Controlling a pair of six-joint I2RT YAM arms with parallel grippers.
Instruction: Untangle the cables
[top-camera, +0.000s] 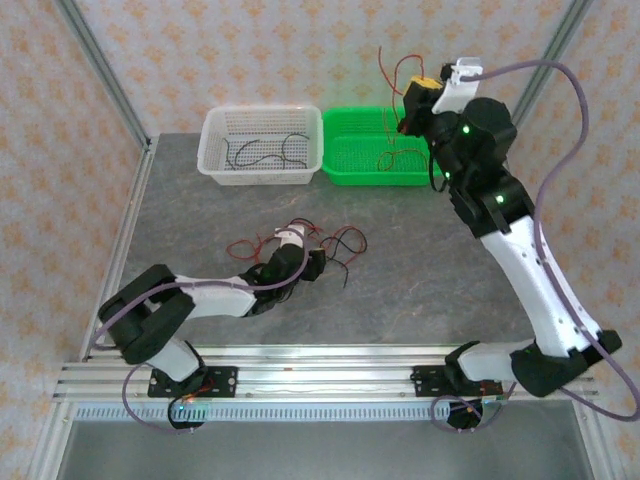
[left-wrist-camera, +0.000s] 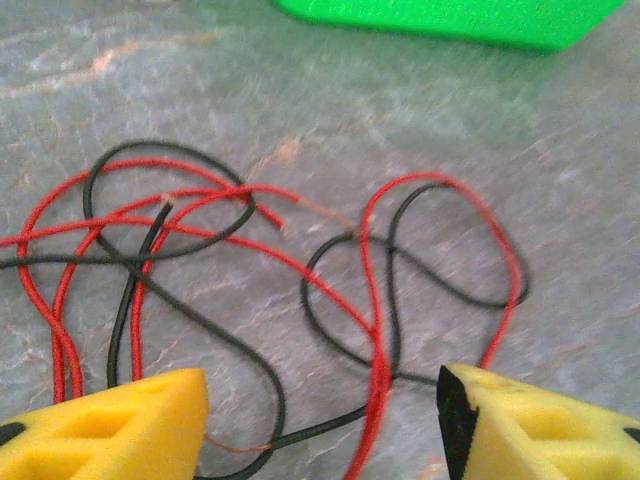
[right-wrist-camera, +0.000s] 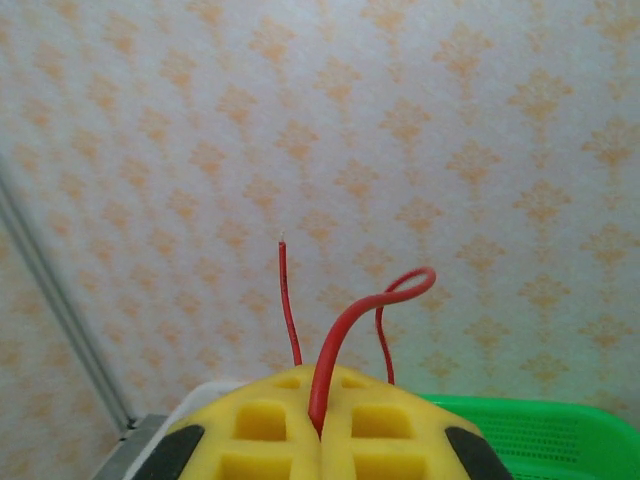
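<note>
The red cable goes down into the green basket in my right gripper next, before the gripper opens to release it, because that basket already holds the red cables.
A tangle of thin red and black cables (top-camera: 340, 245) lies on the grey table, mid-way across. My left gripper (top-camera: 312, 262) hovers low over it. In the left wrist view the left gripper (left-wrist-camera: 322, 400) is open, and red and black strands (left-wrist-camera: 375, 330) run across the table between its yellow fingertips (left-wrist-camera: 120, 420). My right gripper (top-camera: 410, 100) is raised above the green basket (top-camera: 345, 178). In the right wrist view the right gripper (right-wrist-camera: 320, 430) is shut on a red cable (right-wrist-camera: 345, 330) that loops upward out of the pads.
A white basket (top-camera: 215, 150) at the back holds black cables (top-camera: 265, 152). The green basket beside it holds red cables (top-camera: 392, 157). Metal frame posts stand at the back corners, and a rail runs along the near edge.
</note>
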